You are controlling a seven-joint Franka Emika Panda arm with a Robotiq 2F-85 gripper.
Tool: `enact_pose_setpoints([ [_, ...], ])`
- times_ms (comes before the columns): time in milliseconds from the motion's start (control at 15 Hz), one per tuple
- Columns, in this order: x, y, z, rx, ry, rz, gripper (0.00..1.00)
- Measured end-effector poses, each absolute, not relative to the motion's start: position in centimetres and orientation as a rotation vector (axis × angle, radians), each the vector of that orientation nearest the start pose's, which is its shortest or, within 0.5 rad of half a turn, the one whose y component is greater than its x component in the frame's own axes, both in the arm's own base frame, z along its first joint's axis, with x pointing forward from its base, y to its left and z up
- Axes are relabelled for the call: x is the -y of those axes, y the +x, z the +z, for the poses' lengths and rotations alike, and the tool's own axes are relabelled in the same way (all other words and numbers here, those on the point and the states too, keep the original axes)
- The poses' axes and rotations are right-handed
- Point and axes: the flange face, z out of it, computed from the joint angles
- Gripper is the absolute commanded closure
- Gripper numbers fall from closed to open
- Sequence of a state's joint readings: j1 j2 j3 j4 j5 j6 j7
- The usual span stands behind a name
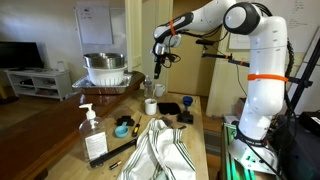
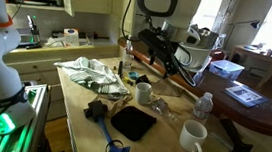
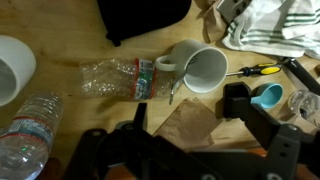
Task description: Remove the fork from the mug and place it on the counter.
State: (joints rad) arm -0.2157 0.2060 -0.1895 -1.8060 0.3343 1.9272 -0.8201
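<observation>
The thin metal fork's loose end sticks out past the mug's rim, so the robot's gripper should next go down toward the mug with a slight turn and close its fingers around that end.
A white mug [image 3: 200, 68] stands on the light wooden counter [image 3: 60, 30]; it also shows in both exterior views [image 1: 150, 105] [image 2: 145, 90]. A thin metal fork [image 3: 172, 92] shows as a short sliver by the mug's rim. It leans in the mug. My gripper [image 3: 188, 108] is open and empty, with its fingers wide apart. It hangs well above the mug in an exterior view [image 1: 158, 68].
On the counter are a second white mug [image 3: 12, 65], a crushed plastic bottle [image 3: 118, 78], a water bottle [image 3: 30, 130], a black pad [image 3: 140, 20], a striped towel [image 3: 270, 25], a yellow screwdriver [image 3: 255, 70] and a soap bottle [image 1: 92, 135].
</observation>
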Motion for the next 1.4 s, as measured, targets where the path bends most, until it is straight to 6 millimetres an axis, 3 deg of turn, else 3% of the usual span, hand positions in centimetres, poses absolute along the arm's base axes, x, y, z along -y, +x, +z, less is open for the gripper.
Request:
enact_pose_setpoints([
  [200,20.9,57.8,40.8,0.343,-2.821,-0.134,0.0],
  [333,21.0,58.1,40.0,0.303,-2.82,-0.136,0.06],
  [467,21.2,58.3,39.4,0.269,-2.82,-0.137,0.17],
  [533,21.3,58.3,39.1,0.255,-2.818,-0.134,0.3],
  [667,21.5,58.2,38.8,0.23,-2.814,-0.129,0.29],
  [733,21.5,58.2,38.7,0.219,-2.813,-0.127,0.36],
  [867,21.6,58.2,38.6,0.202,-2.811,-0.123,0.3],
  [1133,21.6,58.2,38.4,0.167,-2.811,-0.114,0.44],
  [1400,21.6,58.2,38.4,0.149,-2.811,-0.112,0.4],
])
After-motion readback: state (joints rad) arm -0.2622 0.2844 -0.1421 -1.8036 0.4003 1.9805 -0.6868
